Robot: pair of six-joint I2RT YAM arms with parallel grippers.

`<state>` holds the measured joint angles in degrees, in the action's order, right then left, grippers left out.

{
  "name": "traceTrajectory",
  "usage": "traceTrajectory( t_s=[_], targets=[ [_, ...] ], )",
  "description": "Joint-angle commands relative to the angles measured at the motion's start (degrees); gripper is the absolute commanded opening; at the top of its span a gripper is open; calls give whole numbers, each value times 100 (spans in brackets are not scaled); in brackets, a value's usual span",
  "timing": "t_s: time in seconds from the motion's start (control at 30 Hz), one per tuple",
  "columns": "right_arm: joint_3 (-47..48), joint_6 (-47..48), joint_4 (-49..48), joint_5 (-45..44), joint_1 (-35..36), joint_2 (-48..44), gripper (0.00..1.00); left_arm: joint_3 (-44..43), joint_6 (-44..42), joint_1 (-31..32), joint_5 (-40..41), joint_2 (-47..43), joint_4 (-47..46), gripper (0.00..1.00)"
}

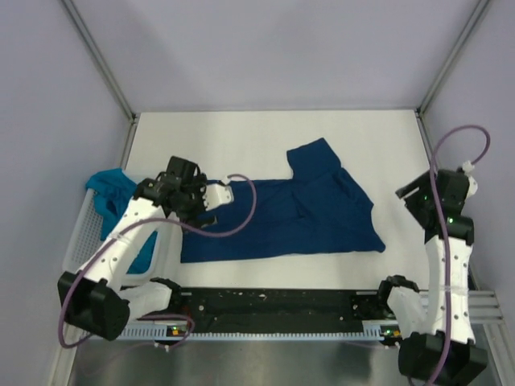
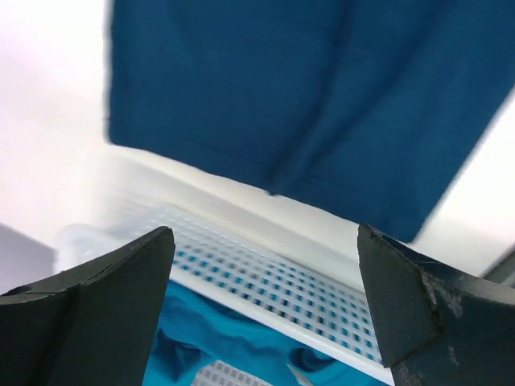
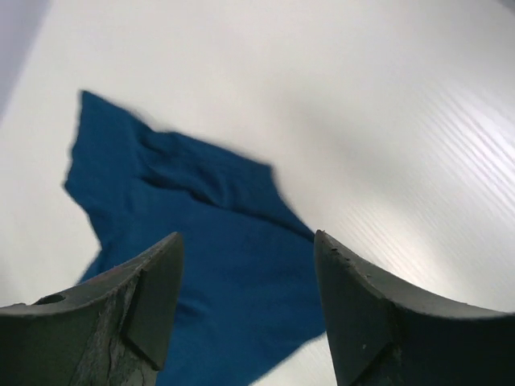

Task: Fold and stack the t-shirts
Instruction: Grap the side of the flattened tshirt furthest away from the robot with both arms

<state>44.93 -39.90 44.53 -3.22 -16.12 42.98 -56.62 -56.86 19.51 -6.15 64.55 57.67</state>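
My right gripper moves outward, left in the top view, and down onto the navy t-shirt's far corner (image 1: 323, 143) (image 3: 88, 101) next, as it juts out below and outward of it.
The dark navy t-shirt (image 1: 298, 213) lies spread out and partly rumpled in the middle of the white table, with no print showing. It also shows in the left wrist view (image 2: 265, 88) and the right wrist view (image 3: 201, 241). The teal t-shirt (image 1: 113, 193) lies bunched in the white lattice basket (image 1: 80, 233) at the left, and also shows in the left wrist view (image 2: 225, 338). My left gripper (image 1: 179, 193) (image 2: 264, 233) is open and empty above the basket's right rim (image 2: 273, 273). My right gripper (image 1: 410, 197) (image 3: 247, 236) is open and empty, raised right of the navy shirt.
A black rail with the arm bases (image 1: 273, 310) runs along the table's near edge. Grey walls and metal frame posts (image 1: 96, 56) close in the back and sides. Bare white table (image 1: 241, 137) lies behind the navy shirt.
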Motion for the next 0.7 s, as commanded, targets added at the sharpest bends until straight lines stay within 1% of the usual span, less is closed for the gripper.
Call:
traceTrajectory(
  t_s=[0.0, 0.03, 0.1, 0.13, 0.17, 0.2, 0.23, 0.33, 0.43, 0.5, 0.57, 0.67],
  targets=[
    [1261, 807, -1543, 821, 29, 1376, 64, -1041, 1079, -394, 123, 1126, -915, 99],
    [1525, 1122, -1709, 997, 178, 1797, 65, -1409, 1289, -543, 71, 1478, -854, 98],
    [2236, 1841, -1842, 1096, 634, 2624, 65, -2200, 1641, -816, -8, 2382, -583, 88],
    [2596, 2263, -1834, 1105, 889, 3115, 66, -2796, 1800, -930, -9, 2778, -442, 77],
    [3035, 2581, -1808, 1157, 1065, 3546, 68, -3246, 1914, -1053, -17, 3356, -258, 71],
    [3431, 2853, -1703, 1218, 1215, 4212, 72, -3598, 1985, -1150, -35, 3762, -117, 68],
    [3896, 3021, -1581, 1262, 1312, 4575, 73, -3958, 2029, -1255, -35, 4071, 15, 66],
    [5206, 3356, -1212, 1535, 1436, 6103, 71, -4585, 2048, -1441, -27, 4758, 218, 66],
    [6480, 3786, -772, 1720, 1577, 7317, 68, -4551, 1706, -1441, 105, 4979, 35, 70],
    [7184, 4216, -499, 1572, 1945, 8091, 66, -4420, 1468, -1450, 219, 5040, -115, 73],
    [7757, 4455, -393, 1413, 2130, 8689, 66, -4340, 1275, -1467, 255, 5093, -229, 75],
    [8355, 4552, -349, 1158, 2306, 9419, 66, -4392, 1098, -1555, 176, 5251, -239, 76]
  ],
)
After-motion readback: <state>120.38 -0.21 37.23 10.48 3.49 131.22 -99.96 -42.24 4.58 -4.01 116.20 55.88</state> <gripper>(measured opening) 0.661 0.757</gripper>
